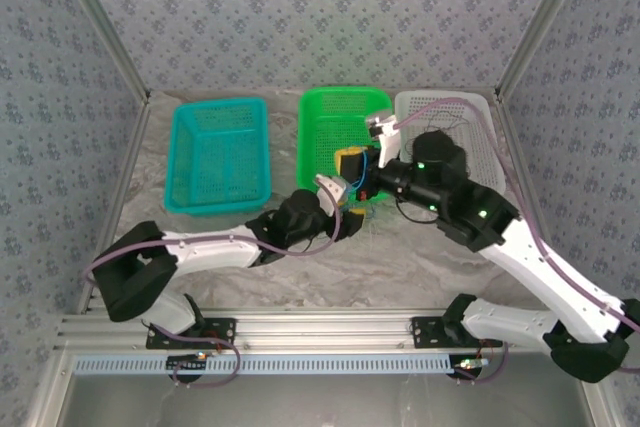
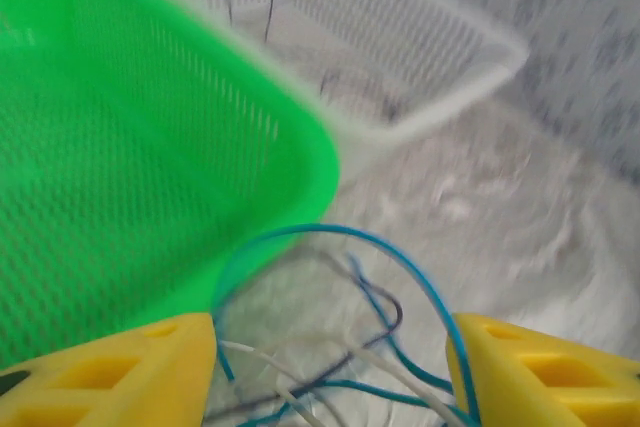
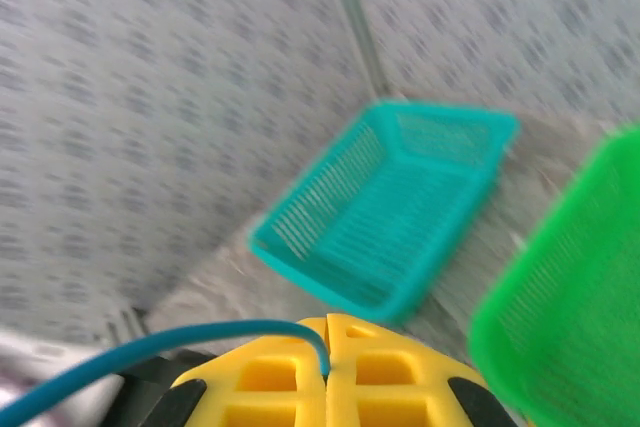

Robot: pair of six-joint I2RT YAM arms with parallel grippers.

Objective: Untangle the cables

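The robot's right gripper will rise outward, then come down over the green basket's far end [image 1: 352,110] and release the blue cable, since that end lies outward of the gripper.
The cables [image 2: 385,319] are thin blue, dark and pale wires in a loose tangle on the marbled table by the green basket's corner. My left gripper [image 2: 330,339] stands open, one yellow finger on each side of the tangle, and a blue loop [image 2: 330,232] arches between them. In the top view this gripper [image 1: 349,217] sits at the green basket's near edge. Just beyond it my right gripper [image 1: 350,162] is raised. In its wrist view the right gripper [image 3: 327,332] is shut on a blue cable [image 3: 150,347], which curves off to the left.
Three baskets line the back of the table: teal [image 1: 218,107] on the left, green [image 1: 340,95] in the middle, white [image 1: 450,99] on the right with thin dark wires inside. The green wall [image 2: 120,147] is close on the left gripper's left. Patterned walls enclose the table.
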